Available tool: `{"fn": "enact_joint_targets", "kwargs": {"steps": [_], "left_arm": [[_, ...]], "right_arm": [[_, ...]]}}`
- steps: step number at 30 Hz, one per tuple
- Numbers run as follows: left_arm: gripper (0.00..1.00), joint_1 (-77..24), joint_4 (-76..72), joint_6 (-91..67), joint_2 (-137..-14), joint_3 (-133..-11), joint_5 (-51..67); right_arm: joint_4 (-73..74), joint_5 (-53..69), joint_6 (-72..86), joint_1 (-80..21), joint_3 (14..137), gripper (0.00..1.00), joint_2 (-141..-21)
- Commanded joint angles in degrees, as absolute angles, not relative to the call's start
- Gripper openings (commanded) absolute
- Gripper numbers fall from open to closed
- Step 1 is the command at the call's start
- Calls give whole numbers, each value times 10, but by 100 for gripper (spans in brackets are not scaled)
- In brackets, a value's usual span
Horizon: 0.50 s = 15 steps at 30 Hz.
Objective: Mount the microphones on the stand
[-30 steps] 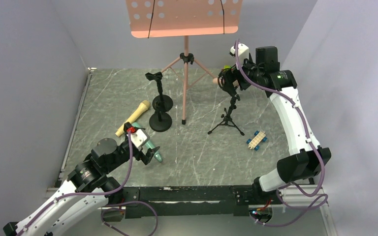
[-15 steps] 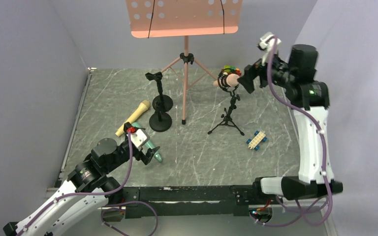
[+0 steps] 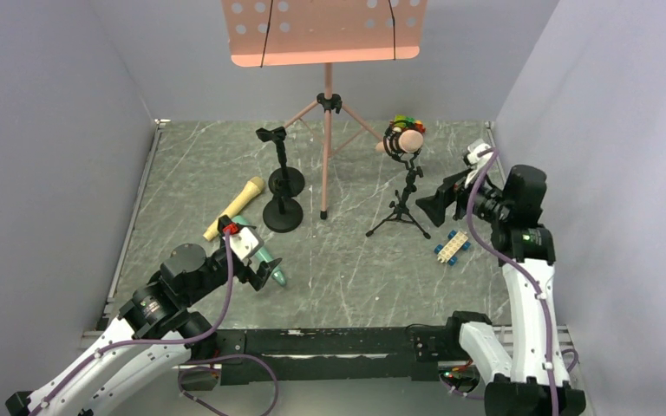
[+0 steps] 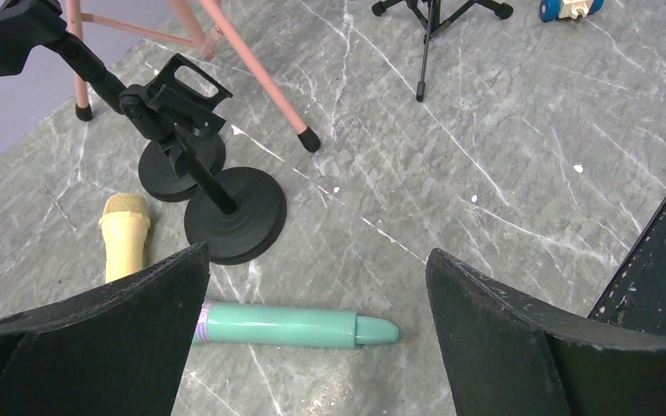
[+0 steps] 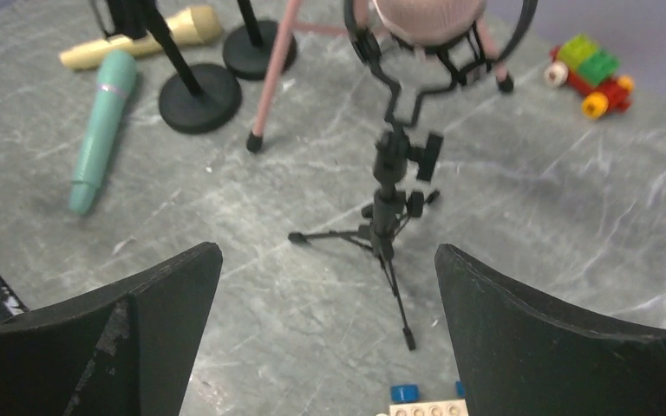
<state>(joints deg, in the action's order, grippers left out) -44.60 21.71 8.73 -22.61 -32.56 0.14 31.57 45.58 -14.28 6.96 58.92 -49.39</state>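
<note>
The right gripper lowers toward the tripod stand next, onto its pole under the knob, since the pink microphone (image 3: 410, 139) fills the cradle, leaving the pole bare below.
A salmon pink microphone (image 3: 410, 139) sits in the cradle of a small black tripod stand (image 3: 404, 204) at the back right. On the table to the left, a pale yellow microphone (image 3: 236, 206) lies flat beside two black round-base stands (image 3: 282, 214). A teal green microphone (image 4: 295, 325) lies on the table below my open left gripper (image 4: 316, 260), with nothing between the fingers. My right gripper (image 3: 432, 201) hangs open and empty to the right of the tripod stand (image 5: 390, 199), apart from it, facing the pink microphone (image 5: 425, 17).
A tall pink music stand (image 3: 325, 35) rises at the back, its legs spread between the mic stands. A blue-wheeled brick car (image 3: 452, 247) lies under my right gripper. A red and green brick car (image 5: 591, 74) sits behind the tripod. Grey walls close in on both sides.
My right arm has pulled back from the pink microphone in the tripod cradle and dropped lower, toward the near right. The pink microphone stays in the cradle. The left arm has not moved.
</note>
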Motion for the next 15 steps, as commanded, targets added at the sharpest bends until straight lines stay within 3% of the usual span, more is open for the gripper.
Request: {"fn": "enact_joint_targets", "kwargs": {"steps": [1,15], "left_arm": [[99,-444,203,79,-228,-338,6],[99,-443,202,78,-236,-337,2]], "right_arm": [[157,431,-114,78,498,100,-499],[-174,436,-74,4,357,100,-626]]}}
